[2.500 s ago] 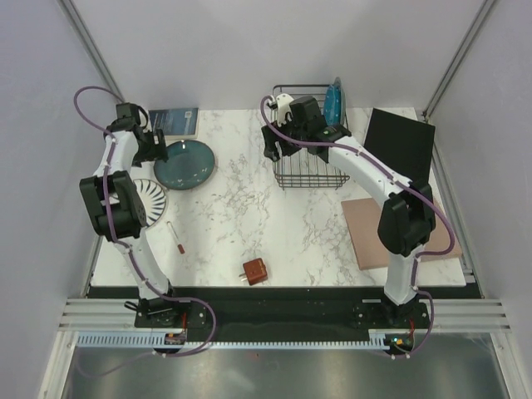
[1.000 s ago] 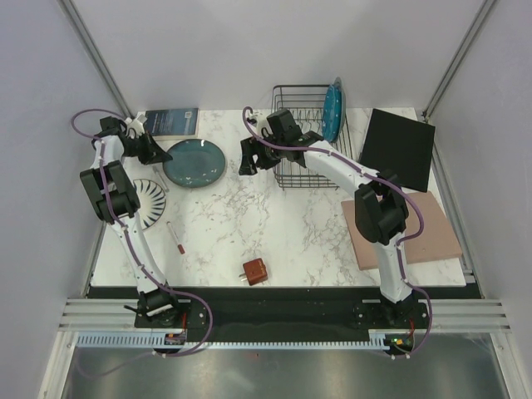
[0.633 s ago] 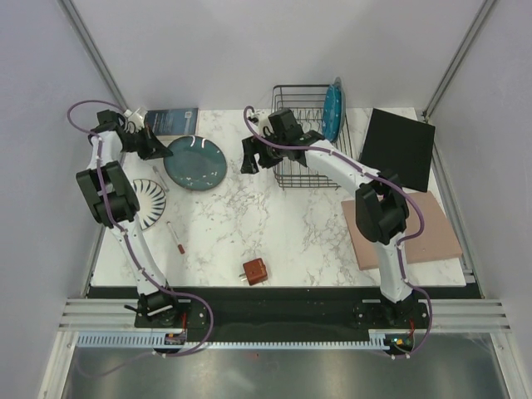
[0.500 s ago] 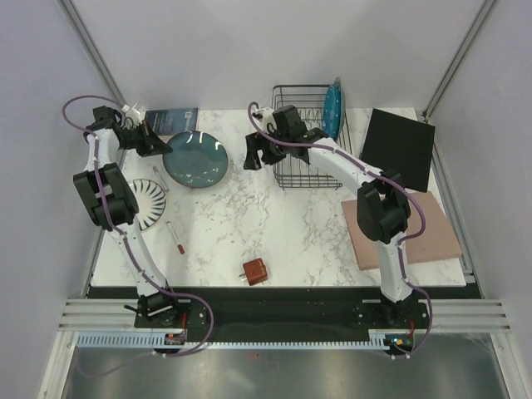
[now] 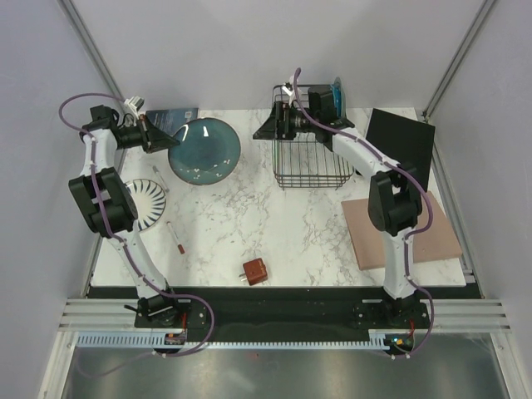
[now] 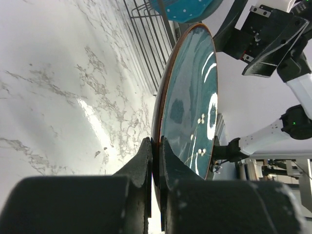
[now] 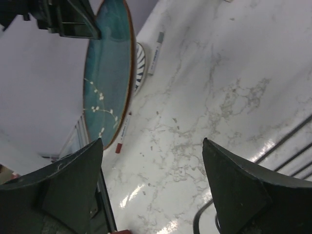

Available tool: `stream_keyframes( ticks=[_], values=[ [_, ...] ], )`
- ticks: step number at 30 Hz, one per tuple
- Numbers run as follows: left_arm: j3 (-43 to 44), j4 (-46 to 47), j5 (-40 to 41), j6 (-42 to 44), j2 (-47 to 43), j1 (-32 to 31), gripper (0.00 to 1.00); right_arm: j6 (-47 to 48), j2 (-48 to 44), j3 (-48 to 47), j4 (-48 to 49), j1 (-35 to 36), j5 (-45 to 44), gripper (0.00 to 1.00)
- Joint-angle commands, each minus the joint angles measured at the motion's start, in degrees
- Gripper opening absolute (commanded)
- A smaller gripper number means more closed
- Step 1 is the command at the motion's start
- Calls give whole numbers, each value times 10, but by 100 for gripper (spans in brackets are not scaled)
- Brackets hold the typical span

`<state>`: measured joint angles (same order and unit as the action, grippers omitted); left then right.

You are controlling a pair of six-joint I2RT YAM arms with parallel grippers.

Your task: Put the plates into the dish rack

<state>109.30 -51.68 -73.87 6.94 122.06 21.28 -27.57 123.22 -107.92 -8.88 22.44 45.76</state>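
Observation:
My right gripper goes left in the top view and back onto the teal plate's free rim (image 5: 238,157) (image 7: 112,139) next, since my left gripper holds the plate's opposite side.
My left gripper (image 5: 158,138) is shut on the rim of a dark teal plate (image 5: 204,150), held tilted above the table's back left. In the left wrist view that plate (image 6: 187,97) stands edge-on, and my fingertips (image 6: 146,151) pinch its brown rim. My right gripper (image 5: 268,127) hangs open and empty by the back left corner of the black wire dish rack (image 5: 309,170), facing the teal plate (image 7: 107,73). A bright blue dotted plate (image 5: 335,98) stands at the rack's back right. A white striped plate (image 5: 150,202) lies flat at the left, partly under my left arm.
A black square panel (image 5: 399,150) and a pink board (image 5: 399,237) lie to the right of the rack. A red-brown block (image 5: 254,271) sits near the front edge. A red-capped pen (image 5: 175,237) lies beside the striped plate, and a blue booklet (image 5: 170,120) lies at the back left.
My left gripper has lifted the teal plate off the table and carried it right, tilting it up. My right arm has swung back toward the rack's corner and its jaws have widened.

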Motion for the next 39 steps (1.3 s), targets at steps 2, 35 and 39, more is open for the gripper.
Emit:
stream_keyframes(
  ticks=[2,35,39],
  values=[
    [-23,26,-158,-64,-61,-5,2,-109,28,3,138,23,117,90],
    [-53,56,-129,-97,-57,-41,12,-102,39,-59,120,89,26,0],
    [-56,55,-96,-95,-67,-41,42,-75,28,-73,90,87,0,0]
  ],
)
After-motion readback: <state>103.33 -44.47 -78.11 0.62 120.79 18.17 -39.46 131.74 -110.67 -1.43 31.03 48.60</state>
